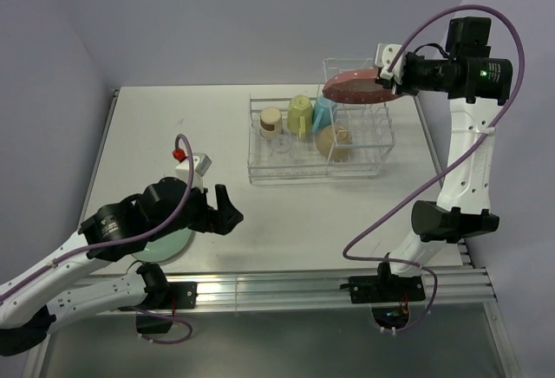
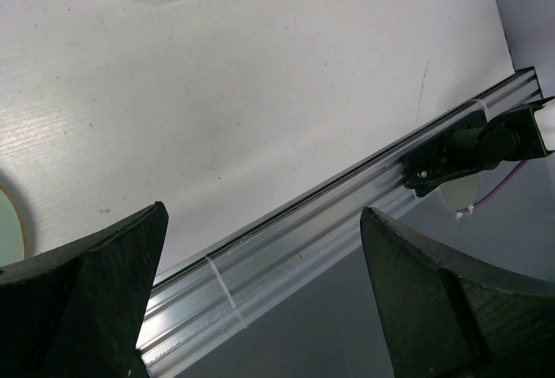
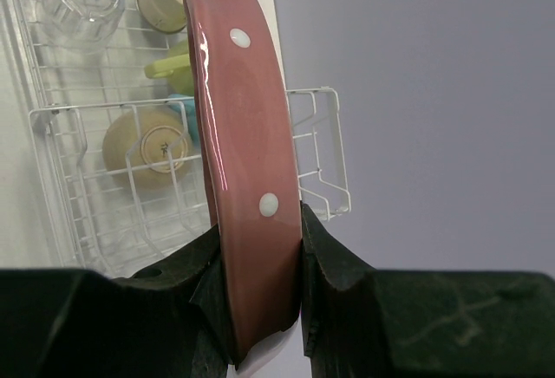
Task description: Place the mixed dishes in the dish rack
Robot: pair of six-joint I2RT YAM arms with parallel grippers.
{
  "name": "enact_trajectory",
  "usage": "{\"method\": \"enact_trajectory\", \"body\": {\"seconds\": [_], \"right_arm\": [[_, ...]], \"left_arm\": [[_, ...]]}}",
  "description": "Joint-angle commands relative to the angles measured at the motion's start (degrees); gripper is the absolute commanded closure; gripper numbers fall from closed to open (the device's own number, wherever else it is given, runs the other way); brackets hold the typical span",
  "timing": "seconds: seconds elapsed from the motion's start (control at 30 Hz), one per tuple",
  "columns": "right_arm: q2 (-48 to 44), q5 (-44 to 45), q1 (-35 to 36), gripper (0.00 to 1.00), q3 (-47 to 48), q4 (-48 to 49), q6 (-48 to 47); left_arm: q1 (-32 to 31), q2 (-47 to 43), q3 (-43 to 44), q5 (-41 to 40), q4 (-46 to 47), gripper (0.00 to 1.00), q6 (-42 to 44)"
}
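The pink white-dotted plate (image 1: 357, 89) hangs on edge above the tall slotted end of the rack, so the right gripper will next go down a little and bring the plate between the rack's wires.
My right gripper (image 1: 388, 79) is shut on the rim of the pink white-dotted plate (image 1: 357, 89) and holds it on edge above the tall slotted end of the white wire dish rack (image 1: 316, 163). In the right wrist view the plate (image 3: 243, 135) stands between the fingers (image 3: 347, 265). In the rack are the metallic-tan cup (image 1: 271, 122), yellow-green mug (image 1: 300, 114), light-blue mug (image 1: 323, 114), cream bowl (image 1: 334, 140) and clear glass (image 1: 279, 144). My left gripper (image 1: 227, 213) is open and empty over the near table. The mint-green plate (image 1: 165, 244) lies partly under the left arm.
A small white block with a red knob (image 1: 186, 157) sits on the left arm's wrist, left of the rack. The aluminium rail (image 2: 286, 231) runs along the table's near edge. The right arm's base (image 1: 451, 220) stands on the rail, in front of the rack's right end. Walls close the back and sides.
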Motion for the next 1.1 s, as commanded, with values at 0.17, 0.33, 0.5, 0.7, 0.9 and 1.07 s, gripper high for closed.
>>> {"method": "enact_trajectory", "body": {"seconds": [0.17,0.33,0.5,0.7,0.9,1.07], "right_arm": [[1.3,-3.4,-0.7,1.0,2.5,4.4,-3.2],[2.7,-1.8,-0.7,1.0,1.5,4.6,-2.9],[3.3,-1.8,-0.7,1.0,0.8,4.8,-2.6],[4.4,-1.1,-0.7,1.0,0.2,4.8,-2.3],[4.8,-0.2,-0.7,1.0,-1.6,5.9,-1.9],[5.7,0.0,-0.8,1.0,-1.5,6.6,-0.5]], "left_arm": [[0.5,1.3,2.7,-0.4,0.7,0.01,1.8],[1.0,1.6,2.8,-0.3,0.7,0.01,1.8],[1.9,1.6,2.9,0.0,0.6,0.01,1.9],[3.0,2.5,3.1,0.9,0.8,0.01,2.4],[3.9,2.8,3.2,1.3,0.7,0.01,2.4],[4.6,3.5,4.1,1.6,0.2,0.01,2.3]]}}
